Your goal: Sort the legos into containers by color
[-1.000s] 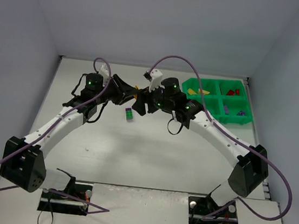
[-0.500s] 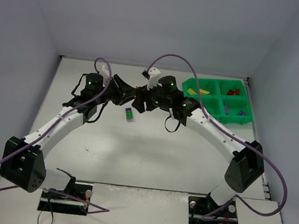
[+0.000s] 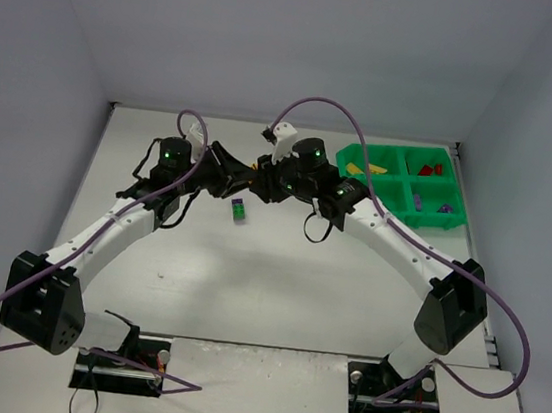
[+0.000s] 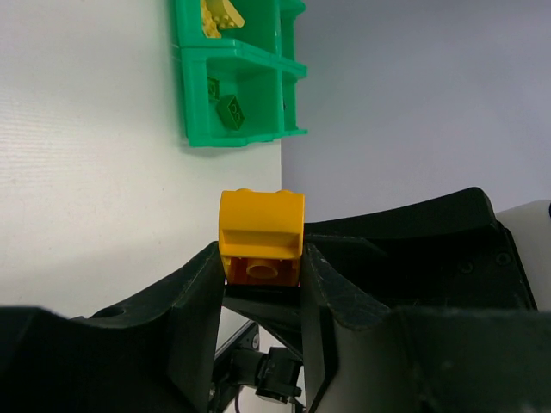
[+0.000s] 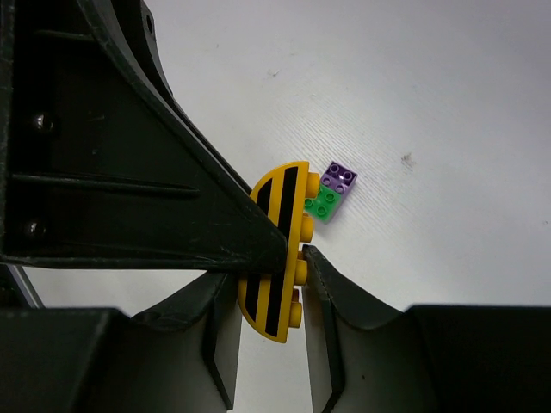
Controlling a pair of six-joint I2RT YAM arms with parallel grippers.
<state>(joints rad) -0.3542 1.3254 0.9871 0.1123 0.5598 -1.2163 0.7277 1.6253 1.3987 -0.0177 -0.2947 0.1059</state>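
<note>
The right gripper moves to the right in the top view next, where the section of yellow legos lies below it, and lowers to release this matching lego.
A yellow lego (image 4: 261, 231) with black stripes (image 5: 277, 245) hangs above the table between both arms. My left gripper (image 4: 261, 268) is shut on it, one finger on each side. My right gripper (image 5: 271, 288) is shut on the same lego from the opposite side, one pad on its studs. In the top view the left gripper (image 3: 244, 174) and right gripper (image 3: 267, 183) meet at mid-table. A purple-and-green lego pair (image 3: 239, 209) lies on the table just below them. The green tray of containers (image 3: 401, 180) sits at the back right, holding yellow (image 3: 361, 167), red (image 3: 427, 170), purple (image 3: 444, 209) and green (image 4: 231, 110) legos.
White walls close the table in at the back and both sides. The tray stands against the right wall. Purple cables loop over both arms. The arm bases are at the near edge.
My right gripper has closed from half open onto the yellow lego and edged slightly left toward the left gripper. The left gripper has kept still, holding the lego.
</note>
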